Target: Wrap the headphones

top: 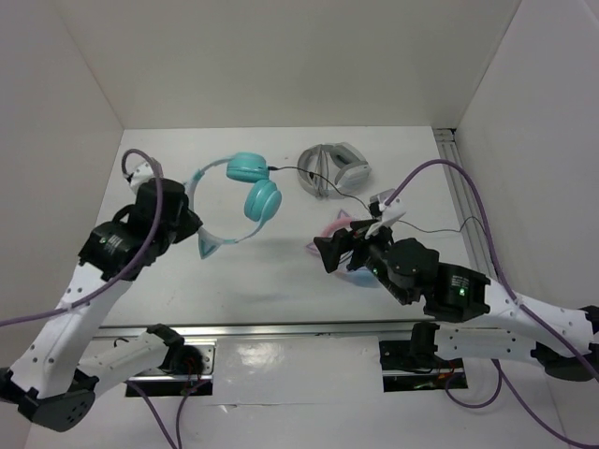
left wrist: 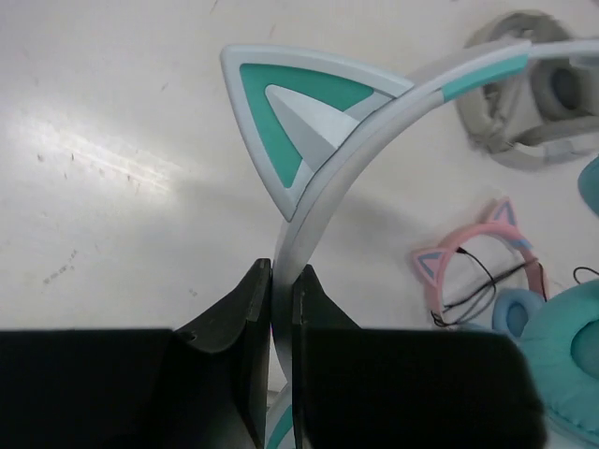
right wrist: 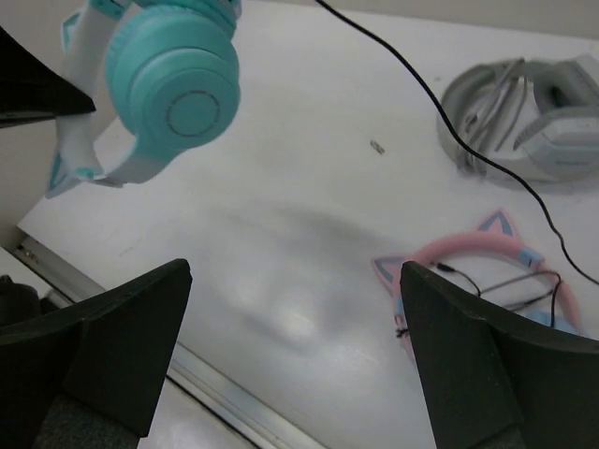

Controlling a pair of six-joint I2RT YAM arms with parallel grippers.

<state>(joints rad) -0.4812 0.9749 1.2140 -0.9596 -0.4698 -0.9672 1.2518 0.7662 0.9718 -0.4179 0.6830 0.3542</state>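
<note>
My open right gripper needs to move outward until its fingers are on both sides of the black cable's part by the grey pair [top: 342, 190] [right wrist: 459, 136].
The teal headphones [top: 251, 183] hang above the table, held by my left gripper [top: 183, 223], which is shut on the pale headband [left wrist: 323, 196] just below a teal cat ear [left wrist: 281, 117]. One round teal earcup [right wrist: 173, 89] shows in the right wrist view, upper left. The thin black cable [top: 299, 171] runs from the earcups to the right across the table, past the grey pair. My right gripper [top: 329, 253] is open and empty, high over the table to the right of the headphones; its fingers [right wrist: 122, 351] are wide apart.
A pink-banded cat-ear pair [top: 342, 229] lies under my right arm; it also shows in the right wrist view [right wrist: 477, 257]. A grey-white folded pair [top: 334, 168] lies at the back. White walls enclose the table. A metal rail [top: 281, 329] runs along the near edge.
</note>
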